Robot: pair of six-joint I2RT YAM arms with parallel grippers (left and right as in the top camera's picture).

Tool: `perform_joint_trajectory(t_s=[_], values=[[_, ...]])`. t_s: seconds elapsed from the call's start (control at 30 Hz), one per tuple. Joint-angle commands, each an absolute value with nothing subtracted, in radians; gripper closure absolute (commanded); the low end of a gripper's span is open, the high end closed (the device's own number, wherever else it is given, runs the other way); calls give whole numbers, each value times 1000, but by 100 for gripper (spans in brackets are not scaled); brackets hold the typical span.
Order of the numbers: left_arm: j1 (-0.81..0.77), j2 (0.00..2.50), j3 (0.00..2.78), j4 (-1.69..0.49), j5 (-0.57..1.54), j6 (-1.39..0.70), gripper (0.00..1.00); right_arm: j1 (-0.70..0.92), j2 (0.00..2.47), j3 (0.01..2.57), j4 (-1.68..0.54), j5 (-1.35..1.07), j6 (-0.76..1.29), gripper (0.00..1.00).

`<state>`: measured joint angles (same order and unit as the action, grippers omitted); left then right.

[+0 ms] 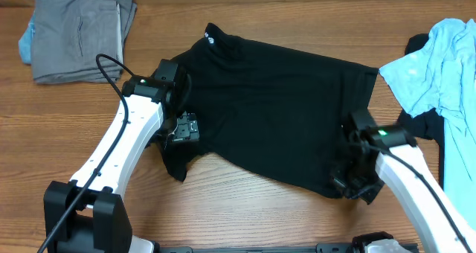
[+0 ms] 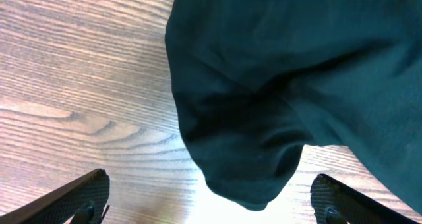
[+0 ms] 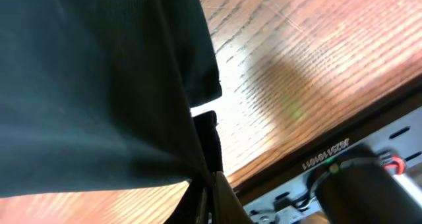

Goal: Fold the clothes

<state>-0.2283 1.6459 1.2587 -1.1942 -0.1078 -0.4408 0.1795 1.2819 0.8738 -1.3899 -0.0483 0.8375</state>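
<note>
My right gripper moves back toward the bare tabletop by the metal bar [image 3: 264, 135] next and releases the edge of black cloth [image 3: 99, 85], because the cloth's corner lies folded under.
A black T-shirt [image 1: 275, 108] lies spread across the middle of the wooden table. My left gripper [image 1: 183, 128] is open at the shirt's left sleeve; in the left wrist view the sleeve end [image 2: 257, 158] hangs between the wide-apart fingers [image 2: 211, 204], untouched. My right gripper [image 1: 355, 180] is shut on the shirt's lower right hem corner; in the right wrist view the black cloth [image 3: 99, 85] is pinched between the closed fingers [image 3: 210, 178].
A folded grey garment [image 1: 74, 33] lies at the back left. A light blue shirt [image 1: 439, 67] lies over dark clothes at the right edge. The table's front edge and a metal rail [image 3: 343, 158] are close to my right gripper.
</note>
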Motion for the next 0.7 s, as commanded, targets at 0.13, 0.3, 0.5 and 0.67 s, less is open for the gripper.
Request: perform_joint_trajectory(t_s=[0.13,0.3,0.5,0.67], values=[[-224,1640,1259,-1212,-27,-393,0,167,1029,870,-1429,-46,1029,96],[-232,1637,1259,-1221,-2,-388,0,162,894,872,-1470,-1,1113,96],[-277,1588,1259,-1250,-8,-406,0,84,859,908,-1539,55,1114,96],[-295,1520,1259,-1319,-9,-465,1,-22,859,956,-1553,77,1037,96]])
